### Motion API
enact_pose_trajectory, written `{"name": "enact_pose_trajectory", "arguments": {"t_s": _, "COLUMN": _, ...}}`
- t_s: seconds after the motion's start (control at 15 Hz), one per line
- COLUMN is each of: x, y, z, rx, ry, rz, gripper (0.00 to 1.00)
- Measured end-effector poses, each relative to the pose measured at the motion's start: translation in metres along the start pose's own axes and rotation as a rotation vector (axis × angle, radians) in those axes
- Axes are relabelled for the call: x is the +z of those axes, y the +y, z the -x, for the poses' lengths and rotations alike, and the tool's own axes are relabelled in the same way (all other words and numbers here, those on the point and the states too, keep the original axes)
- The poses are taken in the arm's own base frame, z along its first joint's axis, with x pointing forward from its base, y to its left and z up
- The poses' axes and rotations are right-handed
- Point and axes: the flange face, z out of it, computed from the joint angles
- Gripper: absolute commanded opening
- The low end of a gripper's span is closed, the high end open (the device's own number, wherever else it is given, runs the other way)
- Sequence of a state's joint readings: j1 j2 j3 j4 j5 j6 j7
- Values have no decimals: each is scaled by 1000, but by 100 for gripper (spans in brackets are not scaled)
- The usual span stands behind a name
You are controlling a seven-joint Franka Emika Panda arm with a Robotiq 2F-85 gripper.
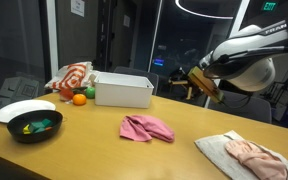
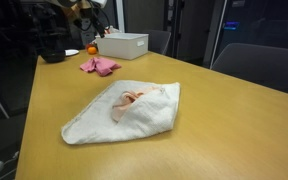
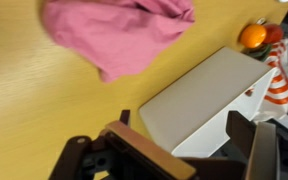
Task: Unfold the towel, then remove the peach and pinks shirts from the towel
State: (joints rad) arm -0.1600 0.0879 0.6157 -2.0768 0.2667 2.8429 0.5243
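The pink shirt lies off the towel. Next, my gripper moves away from the white box and down toward the towel, onto the peach shirt's uncovered part.
A white towel lies at the table's front corner, also in an exterior view. A peach shirt lies on it, and the towel's folds partly cover it. A pink shirt lies crumpled on the bare table, apart from the towel, in both exterior views and in the wrist view. My gripper hangs in the air above the table, near the white box, well away from the towel. In the wrist view it is open and empty.
A white box stands at the back of the table. Beside it are an orange and a red-and-white bag. A black bowl and a white plate sit at the far end.
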Motion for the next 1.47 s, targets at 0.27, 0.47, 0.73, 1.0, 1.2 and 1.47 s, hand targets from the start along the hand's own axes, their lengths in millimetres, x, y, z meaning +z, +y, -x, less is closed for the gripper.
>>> {"name": "enact_pose_trajectory", "arguments": {"t_s": 0.27, "x": -46, "y": 94, "z": -52, "rx": 131, "ry": -33, "rz": 211, "gripper": 99}}
{"name": "enact_pose_trajectory", "arguments": {"t_s": 0.47, "x": -62, "y": 161, "z": -56, "rx": 226, "ry": -78, "rz": 351, "gripper": 100}}
{"name": "enact_pose_trajectory", "arguments": {"t_s": 0.73, "x": -55, "y": 207, "z": -34, "rx": 311, "ry": -177, "rz": 461, "gripper": 100}}
{"name": "enact_pose_trajectory", "arguments": {"t_s": 1.0, "x": -45, "y": 240, "z": -9, "rx": 415, "ry": -236, "rz": 558, "gripper": 100}}
{"name": "enact_pose_trajectory", "arguments": {"t_s": 1.2, "x": -39, "y": 271, "z": 10, "rx": 473, "ry": -245, "rz": 645, "gripper": 100}}
{"name": "enact_pose_trajectory", "arguments": {"t_s": 1.47, "x": -36, "y": 306, "z": 31, "rx": 502, "ry": -234, "rz": 763, "gripper": 100}}
